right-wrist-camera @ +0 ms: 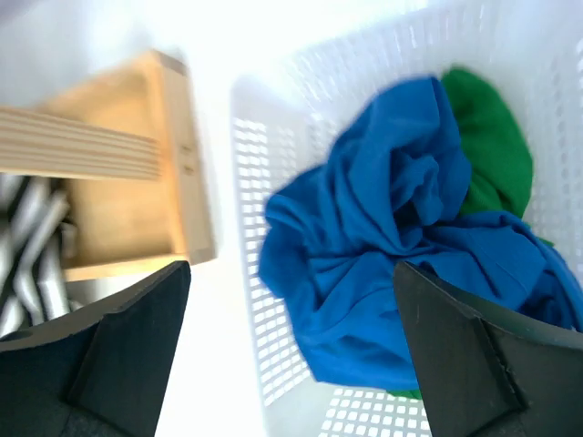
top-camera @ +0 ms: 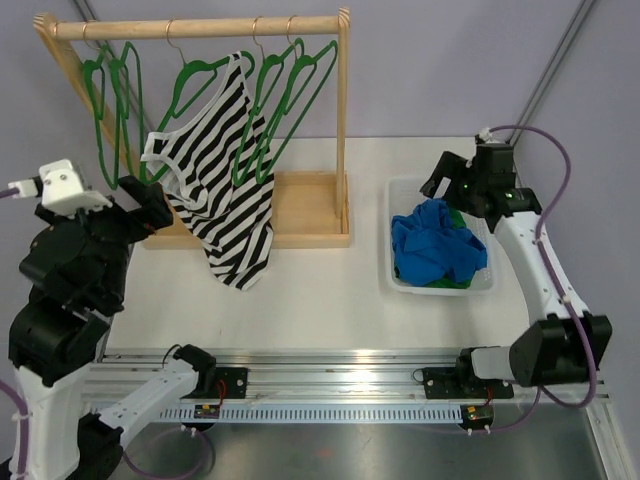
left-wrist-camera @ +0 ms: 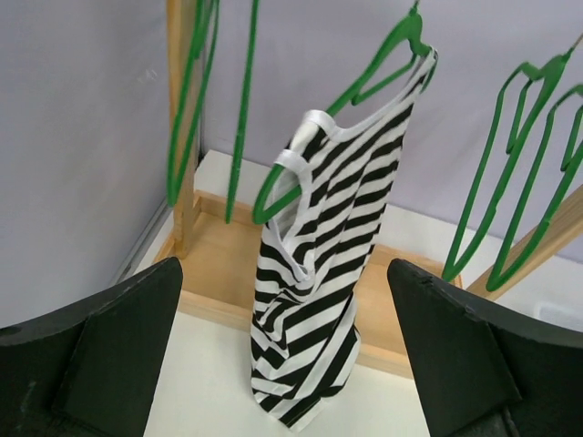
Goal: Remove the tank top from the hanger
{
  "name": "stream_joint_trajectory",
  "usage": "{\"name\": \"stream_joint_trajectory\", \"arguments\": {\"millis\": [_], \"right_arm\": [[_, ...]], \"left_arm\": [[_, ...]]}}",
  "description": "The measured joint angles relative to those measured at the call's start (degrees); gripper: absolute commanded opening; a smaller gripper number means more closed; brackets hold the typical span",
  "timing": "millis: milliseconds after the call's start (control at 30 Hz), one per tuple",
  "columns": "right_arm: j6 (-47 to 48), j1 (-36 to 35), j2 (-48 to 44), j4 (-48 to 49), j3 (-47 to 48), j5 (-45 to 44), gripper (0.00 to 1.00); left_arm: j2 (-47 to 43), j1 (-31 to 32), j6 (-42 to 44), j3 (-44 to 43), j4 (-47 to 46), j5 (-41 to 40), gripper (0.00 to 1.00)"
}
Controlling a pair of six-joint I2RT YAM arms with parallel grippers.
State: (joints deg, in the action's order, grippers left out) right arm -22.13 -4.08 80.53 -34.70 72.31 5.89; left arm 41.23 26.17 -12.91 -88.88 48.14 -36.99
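The left gripper moves outward to the tank top's green hanger next, onto the part of the hanger below its hook (top-camera: 183, 79) (left-wrist-camera: 393, 38). That part lies outward of my open fingers.
A black-and-white striped tank top (top-camera: 220, 190) hangs on a green hanger (top-camera: 200, 75) from the wooden rack's rail (top-camera: 200, 27). Its hem droops onto the table in front of the rack base. In the left wrist view the tank top (left-wrist-camera: 319, 273) is straight ahead, and the hanger (left-wrist-camera: 369, 77) runs through its neck and armhole. My left gripper (top-camera: 150, 205) is open and empty, just left of the top and apart from it; it also shows in its own wrist view (left-wrist-camera: 291, 364). My right gripper (top-camera: 455, 185) is open and empty above the basket's far left corner, as its wrist view (right-wrist-camera: 291, 364) shows.
Several empty green hangers (top-camera: 285, 90) hang on either side of the top. The rack's wooden base (top-camera: 305, 205) stands behind it, and the right post (top-camera: 343, 120) to the right of it. A white basket (top-camera: 400, 280) at the right holds blue cloth (top-camera: 435, 245) and green cloth (right-wrist-camera: 492, 146).
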Motion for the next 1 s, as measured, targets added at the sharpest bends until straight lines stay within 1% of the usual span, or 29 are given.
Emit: {"name": "stream_joint_trajectory", "arguments": {"millis": [100, 167, 233, 333, 467, 533, 633, 700, 800, 933, 1000], "right_arm": [[-0.2, 0.0, -8.5, -0.1, 1.1, -0.5, 1.00], [-0.3, 0.0, -14.7, 0.2, 0.9, 1.5, 1.00], [-0.8, 0.1, -20.2, 2.1, -0.3, 6.3, 0.99], [-2.5, 0.1, -26.2, 7.2, -4.5, 16.2, 0.99], [-6.4, 0.1, -31.5, 12.9, -11.5, 29.0, 1.00], [-7.6, 0.1, -32.3, 13.8, -13.5, 33.1, 0.99], [-8.5, 0.1, -32.4, 13.9, -15.2, 37.5, 0.99], [-8.8, 0.1, -32.5, 13.9, -15.7, 40.1, 1.00], [-9.6, 0.1, -33.3, 13.9, -15.9, 43.0, 0.99], [-10.3, 0.1, -35.1, 14.1, -16.0, 45.7, 0.97], [-10.5, -0.2, -35.2, 14.3, -16.0, 46.4, 0.95]], "left_arm": [[5.5, 0.0, 0.5, -3.2, 1.1, 1.9, 0.99], [9.4, 0.0, 1.3, -5.9, 1.9, 2.8, 0.99], [13.7, -0.1, 2.7, -9.1, 1.9, 3.6, 0.99], [19.9, -1.2, 5.2, -15.5, 1.9, 5.8, 0.99], [29.7, -7.1, 7.4, -25.9, 2.6, 12.4, 0.99], [34.1, -10.1, 8.5, -31.0, 4.1, 15.6, 0.99], [39.1, -13.7, 9.7, -35.8, 4.7, 20.2, 0.99], [42.0, -17.2, 10.4, -37.7, 5.1, 24.4, 0.99], [46.5, -24.2, 10.5, -40.7, 5.7, 31.9, 0.99], [51.5, -32.7, 9.9, -41.2, 4.8, 43.5, 0.99], [53.8, -35.6, 9.2, -41.2, 4.3, 49.8, 0.91]]}}
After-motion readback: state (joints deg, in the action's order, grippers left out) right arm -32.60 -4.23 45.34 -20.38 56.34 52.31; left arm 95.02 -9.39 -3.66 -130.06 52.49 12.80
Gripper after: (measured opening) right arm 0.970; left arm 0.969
